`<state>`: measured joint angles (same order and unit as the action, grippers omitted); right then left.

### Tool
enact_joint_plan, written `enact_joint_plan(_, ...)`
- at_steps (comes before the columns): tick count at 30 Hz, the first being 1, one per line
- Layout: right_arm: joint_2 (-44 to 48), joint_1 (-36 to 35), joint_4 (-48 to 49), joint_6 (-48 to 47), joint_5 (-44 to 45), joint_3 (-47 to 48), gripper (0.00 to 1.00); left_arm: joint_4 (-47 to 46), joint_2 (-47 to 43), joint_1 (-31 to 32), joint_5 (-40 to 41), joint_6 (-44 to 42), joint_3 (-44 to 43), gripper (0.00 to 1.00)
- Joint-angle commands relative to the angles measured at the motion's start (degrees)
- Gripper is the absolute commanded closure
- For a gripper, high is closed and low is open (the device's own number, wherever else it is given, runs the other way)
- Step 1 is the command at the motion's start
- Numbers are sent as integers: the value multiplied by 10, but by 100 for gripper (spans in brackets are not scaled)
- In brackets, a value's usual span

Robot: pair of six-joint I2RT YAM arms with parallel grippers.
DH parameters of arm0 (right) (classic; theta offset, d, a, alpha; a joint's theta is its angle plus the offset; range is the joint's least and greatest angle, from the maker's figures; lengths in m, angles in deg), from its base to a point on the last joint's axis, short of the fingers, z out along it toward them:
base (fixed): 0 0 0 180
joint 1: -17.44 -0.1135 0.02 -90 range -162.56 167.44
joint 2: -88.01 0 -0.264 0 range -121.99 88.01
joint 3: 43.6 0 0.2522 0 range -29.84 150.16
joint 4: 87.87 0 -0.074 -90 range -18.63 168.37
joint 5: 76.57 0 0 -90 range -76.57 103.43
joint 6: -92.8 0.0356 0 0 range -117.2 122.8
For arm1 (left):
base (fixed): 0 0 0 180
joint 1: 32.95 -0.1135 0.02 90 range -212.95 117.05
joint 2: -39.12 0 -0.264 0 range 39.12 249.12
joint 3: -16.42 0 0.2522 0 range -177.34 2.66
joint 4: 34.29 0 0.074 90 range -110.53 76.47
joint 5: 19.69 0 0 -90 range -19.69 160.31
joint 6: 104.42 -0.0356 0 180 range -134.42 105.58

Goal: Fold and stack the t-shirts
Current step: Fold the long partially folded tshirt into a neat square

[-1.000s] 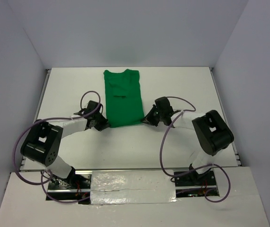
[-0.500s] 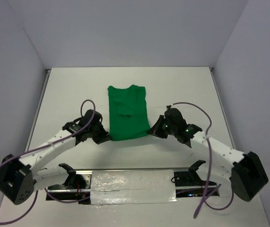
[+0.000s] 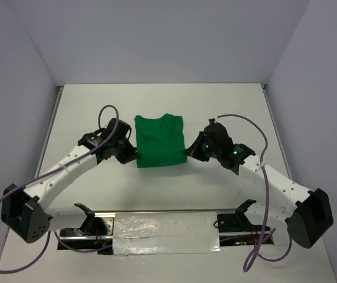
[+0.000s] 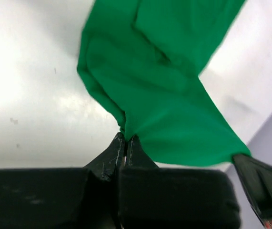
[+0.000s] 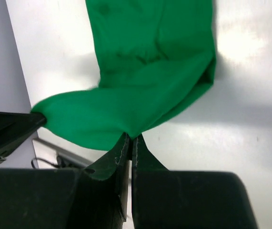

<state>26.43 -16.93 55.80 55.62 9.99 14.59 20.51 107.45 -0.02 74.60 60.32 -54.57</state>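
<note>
The far half of the shirt is uncovered, so my left gripper will next carry the hem corner outward, put it down on the shirt's far corner (image 3: 138,118) and let it go.
The bright green t-shirt (image 3: 159,141) lies mid-table, its near hem lifted off the table and held up on the near side of the rest of the cloth. My left gripper (image 3: 136,157) is shut on the hem's left corner; in the left wrist view the cloth (image 4: 164,90) fans out from the pinched fingertips (image 4: 118,145). My right gripper (image 3: 186,152) is shut on the hem's right corner; in the right wrist view the shirt (image 5: 145,71) hangs from the closed tips (image 5: 124,143), with the hem stretched towards the left gripper at the frame's left edge.
The white table (image 3: 227,106) is walled by pale panels at the back and sides. Purple cables (image 3: 112,112) loop over both arms. The arm bases and a foil-covered strip (image 3: 165,227) lie along the near edge.
Both grippers have lifted the hem and drawn it towards the bases. The visible green shape has shortened from a long strip to a squarish patch. Both elbows have moved outwards and towards the near edge.
</note>
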Motion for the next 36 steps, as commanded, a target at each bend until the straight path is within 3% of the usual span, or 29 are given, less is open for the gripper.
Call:
enact_joint_plan(1,-41,16,24,-28,48,58,100,-9,58,-33,28,-41,-38,100)
enact_joint_plan(15,-249,81,60,-63,17,242,100,-35,263,-129,-6,-113,-265,100)
enact_joint_plan(25,-431,101,57,-58,-11,397,100,-45,484,-168,-25,-143,-448,100)
enact_joint_plan(27,-477,109,51,-55,-16,439,97,-45,530,-177,-38,-143,-497,100)
enact_joint_plan(28,-494,111,48,-53,-18,457,86,-49,546,-181,-39,-144,-511,99)
enact_joint_plan(29,-511,114,46,-53,-22,491,79,-64,563,-183,-39,-147,-543,91)
enact_joint_plan(30,-542,122,34,-52,-24,509,70,-61,606,-191,-52,-157,-569,72)
enact_joint_plan(31,-556,126,31,-51,-24,527,55,-40,633,-196,-49,-157,-605,60)
enact_joint_plan(32,-571,128,32,-49,-24,548,48,0,656,-201,-50,-164,-685,47)
enact_joint_plan(33,-572,134,39,-50,-29,553,42,17,689,-202,-53,-167,-723,23)
enact_joint_plan(35,-571,135,39,-55,-32,567,38,12,687,-200,-55,-199,-763,11)
enact_joint_plan(36,-554,135,31,-62,-26,568,38,-9,641,-190,-27,-213,-744,1)
